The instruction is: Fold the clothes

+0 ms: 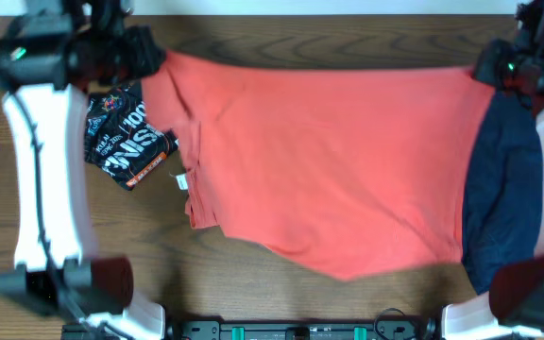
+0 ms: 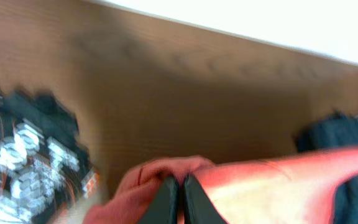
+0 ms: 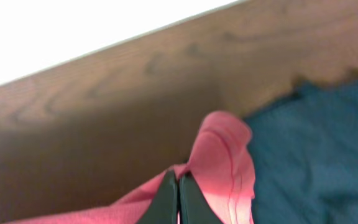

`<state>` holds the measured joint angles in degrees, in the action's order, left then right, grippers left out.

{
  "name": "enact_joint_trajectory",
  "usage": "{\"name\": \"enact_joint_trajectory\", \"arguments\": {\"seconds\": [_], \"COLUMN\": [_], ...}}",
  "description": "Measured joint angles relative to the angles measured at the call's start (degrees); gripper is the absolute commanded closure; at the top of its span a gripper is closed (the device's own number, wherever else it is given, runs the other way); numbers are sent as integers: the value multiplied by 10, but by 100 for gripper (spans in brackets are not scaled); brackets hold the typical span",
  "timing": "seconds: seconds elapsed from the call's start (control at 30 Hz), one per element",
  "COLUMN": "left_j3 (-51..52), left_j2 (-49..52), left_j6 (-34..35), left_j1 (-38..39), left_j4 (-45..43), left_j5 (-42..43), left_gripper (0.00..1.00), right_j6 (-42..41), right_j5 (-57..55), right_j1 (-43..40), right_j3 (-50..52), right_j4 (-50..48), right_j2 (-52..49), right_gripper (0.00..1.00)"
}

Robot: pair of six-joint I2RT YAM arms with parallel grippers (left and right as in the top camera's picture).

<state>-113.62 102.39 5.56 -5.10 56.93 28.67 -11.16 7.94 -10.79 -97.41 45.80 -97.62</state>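
Note:
I am holding the shirt's other corner with my right gripper, and as my grippers move farther apart next, the shirt's far corner [image 1: 169,66] [image 2: 182,165] will slip out of my left gripper's shut fingers before they open.
A coral-red shirt [image 1: 329,161] is held up in the air above the wooden table, its far edge stretched between both grippers. My left gripper [image 2: 179,183] is shut on the shirt's far left corner [image 2: 160,171]; in the overhead view it sits at the top left [image 1: 149,57]. My right gripper [image 3: 178,180] is shut on the shirt's far right corner [image 3: 219,155]; in the overhead view it sits at the top right [image 1: 489,68]. The shirt's near edge hangs lower on the table, with a folded sleeve at the left [image 1: 196,203].
A black printed garment [image 1: 126,137] lies left of the shirt, also in the left wrist view [image 2: 30,149]. A dark blue garment [image 1: 503,179] lies at the right, also in the right wrist view [image 3: 316,143]. The table's far edge [image 1: 300,19] runs close behind the grippers.

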Motion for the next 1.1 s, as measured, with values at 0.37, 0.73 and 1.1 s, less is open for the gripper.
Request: {"name": "enact_joint_trajectory", "arguments": {"seconds": [0.37, 0.73, 1.1], "left_j3": [-246, -299, -72], "left_j2": [33, -27, 21], "left_j6": [35, -13, -47], "left_j1": [-54, -40, 49], "left_j4": [-123, 314, 187], "left_j5": [3, 59, 58], "left_gripper": [94, 94, 70], "right_j6": [-25, -13, 2], "right_j5": [-26, -104, -97], "right_j1": [-15, -23, -13], "right_j3": [-274, -263, -222], "right_j4": [26, 299, 417], "right_j2": [6, 10, -9], "right_gripper": [99, 99, 99]}}
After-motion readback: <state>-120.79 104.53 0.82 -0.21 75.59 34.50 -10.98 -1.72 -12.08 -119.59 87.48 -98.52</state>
